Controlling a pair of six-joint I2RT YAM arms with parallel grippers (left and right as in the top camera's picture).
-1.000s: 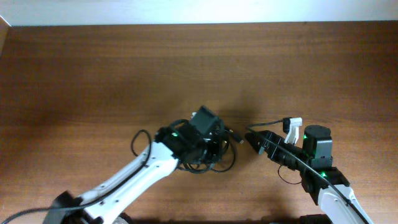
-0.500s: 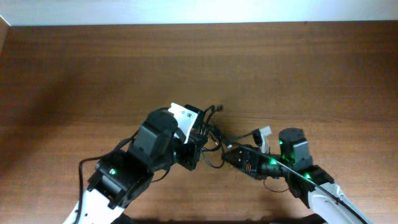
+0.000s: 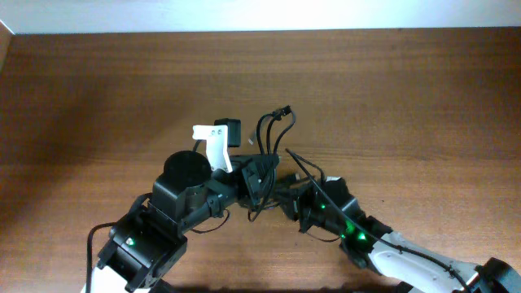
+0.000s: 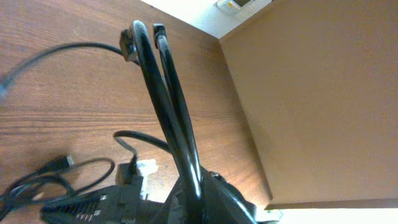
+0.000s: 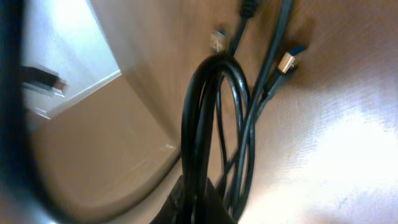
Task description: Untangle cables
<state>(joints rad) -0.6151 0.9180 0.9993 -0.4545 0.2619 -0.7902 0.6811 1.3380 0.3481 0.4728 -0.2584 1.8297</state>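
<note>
The cables come down toward the wood left of the table's middle next. My left gripper will release them there, as that wood is clear.
The cables [image 3: 271, 127] are thin black cords lifted off the wooden table [image 3: 98, 89] in a bundle, with two plug ends sticking up toward the far side. My left gripper [image 3: 262, 173] is shut on the cables near the middle of the table. In the left wrist view two cords [image 4: 166, 106] rise steeply out of that gripper [image 4: 198, 194]. My right gripper [image 3: 294, 200] sits just right of the left one and is also shut on the cables. The right wrist view shows a loop of cords [image 5: 205, 106] pinched in its jaws [image 5: 200, 200], with metal plugs [image 5: 287, 62] hanging beyond.
A white part of the left arm [image 3: 213, 146] stands above the table beside the bundle. The two arms crowd the front middle. A loose cord end with a plug [image 4: 66, 163] lies on the wood. The pale wall edge [image 3: 260, 16] runs along the back.
My left gripper has risen, lifting the cables off the table. My right gripper has moved left to the bundle and gone from open to shut on it.
</note>
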